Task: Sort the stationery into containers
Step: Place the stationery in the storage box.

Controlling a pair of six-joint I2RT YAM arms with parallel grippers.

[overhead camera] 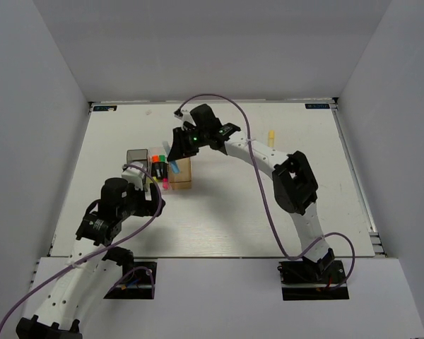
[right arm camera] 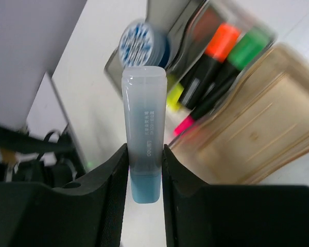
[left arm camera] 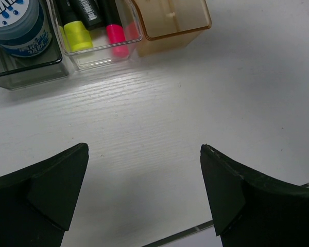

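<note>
The amber box is empty beside the filled clear box, so my right gripper should move down over it next and let go of the light blue highlighter inside.
My right gripper is shut on a light blue highlighter, which sticks out past the fingertips. In the top view the right gripper hovers over the row of containers, at the seam between the clear box and the amber box. The clear box holds black highlighters with yellow, pink, orange and green ends. A blue-white tub sits in the dark grey box. The amber box looks empty. My left gripper stands open over bare table in front of the boxes.
A pale yellow highlighter lies alone on the white table at the back right, beyond the right arm. White walls close in the table on three sides. The purple cable loops over the right arm.
</note>
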